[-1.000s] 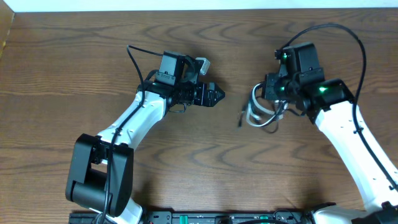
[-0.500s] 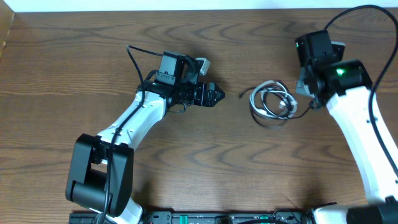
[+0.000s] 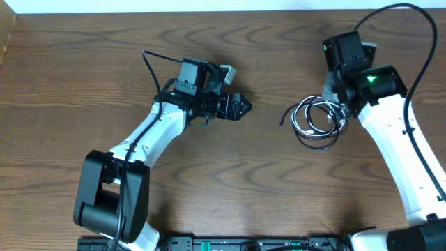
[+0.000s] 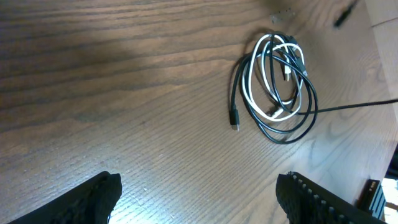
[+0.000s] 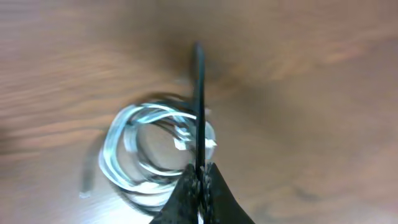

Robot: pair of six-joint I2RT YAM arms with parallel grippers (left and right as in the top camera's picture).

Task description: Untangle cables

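My right gripper is holding the straight part of the black cable. I will carry it to the left in the overhead view next, moving the coiled bundle point(image 3: 320, 120) point(image 5: 152, 149) along with it, and release it.
The black cable point(image 3: 318, 143) and white cable point(image 3: 304, 117) lie coiled together in one small bundle on the wooden table point(image 3: 230, 174), just left of my right gripper point(image 3: 337, 104). In the right wrist view, the right gripper point(image 5: 200, 180) is shut on a straight run of the black cable point(image 5: 198, 93), with the blurred white cable's loops point(image 5: 124, 155) to its left. My left gripper point(image 3: 244, 107) is open and empty, well left of the bundle. The left wrist view shows the left gripper's wide-apart fingers point(image 4: 199, 190), the black cable point(image 4: 237, 87) with its plug end, and the white cable point(image 4: 250, 81).
The thicker black arm wire point(image 3: 397, 14) arcs above the right arm. The table's far edge point(image 3: 223, 10) meets a white strip. The robot base rail point(image 3: 251, 244) runs along the front.
My right gripper moved right and back from the bundle's left part, and the bundle was dragged to the right with it. The left arm has not moved.
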